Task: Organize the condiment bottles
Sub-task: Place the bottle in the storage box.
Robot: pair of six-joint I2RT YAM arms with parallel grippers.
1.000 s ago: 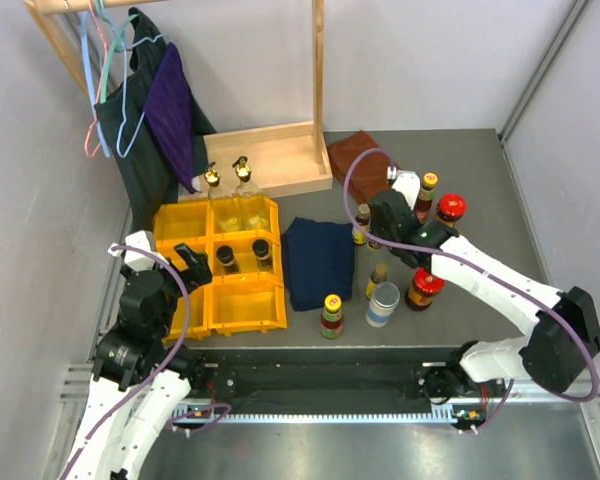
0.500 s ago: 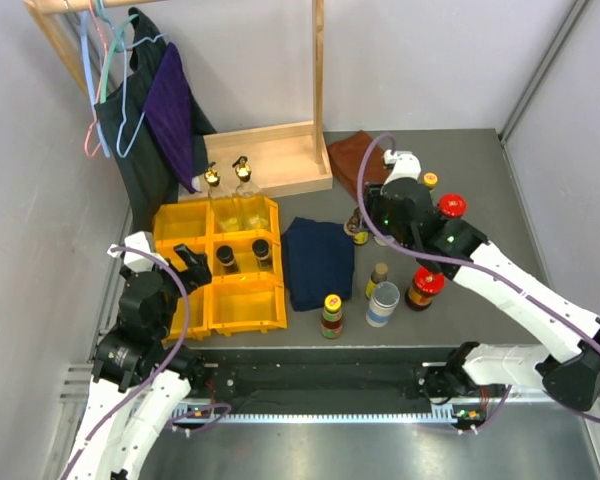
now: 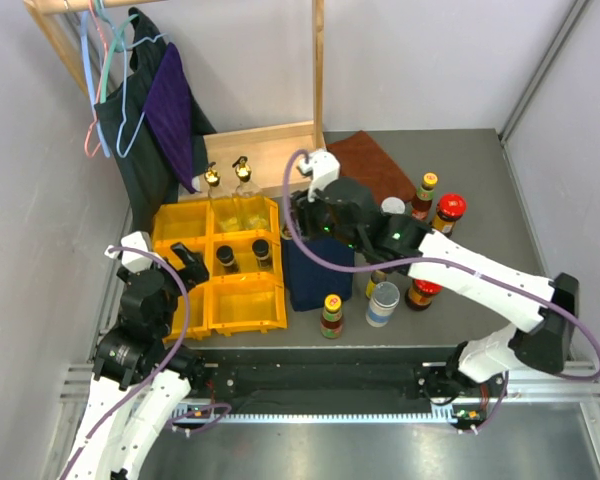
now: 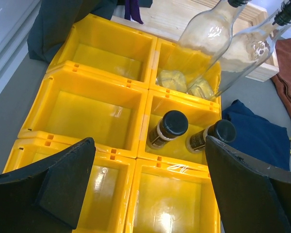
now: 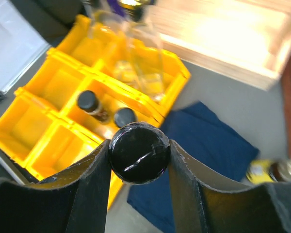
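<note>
My right gripper moves down to the left in the top view next and frees its dark bottle, as the black-capped bottles' gap lies below there.
My right gripper (image 5: pixel 139 146) is shut on the black cap of a dark bottle (image 5: pixel 139 154). It hangs over the blue cloth's left edge beside the yellow bins (image 3: pixel 175 222); in the top view the right gripper (image 3: pixel 298 215) hides that bottle. Two black-capped bottles (image 4: pixel 169 127) (image 4: pixel 218 132) stand in the middle right bin. Two clear gold-topped bottles (image 3: pixel 212 180) (image 3: pixel 242 170) stand in the back right bin. Over the near left bins my left gripper (image 3: pixel 185 262) is open and holds nothing. Yellow-capped bottles (image 3: pixel 331 312) (image 3: pixel 425 192), red-lidded jars (image 3: pixel 450 210) (image 3: pixel 423 290) and a white-lidded jar (image 3: pixel 384 300) stand on the table at right.
A folded blue cloth (image 3: pixel 315 280) lies between the bins and the loose bottles. Behind it are a brown cloth (image 3: pixel 375 165) and a wooden rack base (image 3: pixel 270 160). Clothes on hangers (image 3: pixel 160 110) hang at the back left, over the bins' far corner.
The right arm has swung left from among the loose bottles to the blue cloth's left edge, carrying the black-capped bottle. The left arm has not moved.
</note>
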